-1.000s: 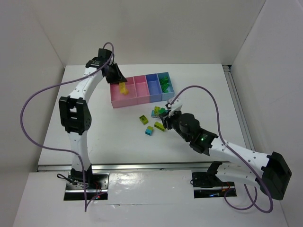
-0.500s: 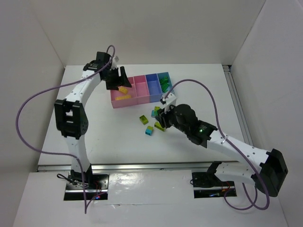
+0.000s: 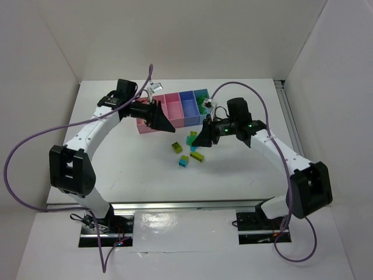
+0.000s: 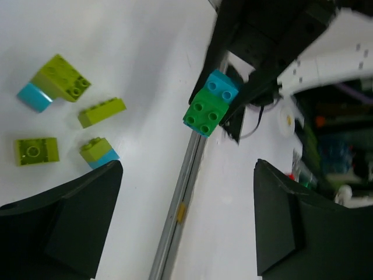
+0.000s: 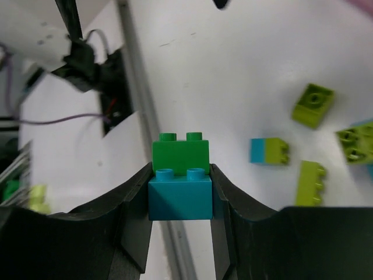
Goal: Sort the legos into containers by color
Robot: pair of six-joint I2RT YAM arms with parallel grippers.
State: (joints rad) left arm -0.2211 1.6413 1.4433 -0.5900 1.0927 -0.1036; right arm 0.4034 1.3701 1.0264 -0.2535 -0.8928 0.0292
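My right gripper carries the cyan brick outward to the blue-violet bin (image 3: 187, 106) next, fingers turning down, and releases it there, apart from the green legos.
My right gripper (image 3: 205, 139) hangs just above the loose legos, shut on a cyan brick (image 5: 179, 197) with a dark green brick (image 5: 180, 154) stuck to it. The left wrist view shows that pair (image 4: 210, 103) between the right fingers. My left gripper (image 3: 161, 121) is open and holds nothing, over the table in front of the wide pink bin (image 3: 142, 125). The containers continue right: a narrower pink bin (image 3: 173, 108), a blue-violet bin (image 3: 187, 106) and a light blue bin (image 3: 208, 109) with green legos (image 3: 202, 103) inside. On the table lie a lime brick (image 3: 176, 147), a lime-and-cyan brick (image 3: 184, 161) and another lime brick (image 3: 197, 156).
A grey rail (image 4: 183, 192) runs along the table's right edge beside the white side wall. Purple cables (image 3: 35, 137) loop off both arms. Bare white table (image 3: 116, 169) lies left of and in front of the loose bricks.
My left gripper opened, let go of a yellow brick over the wide pink bin and swung right towards the centre. The right arm turned about its gripper, still holding the cyan-and-green pair.
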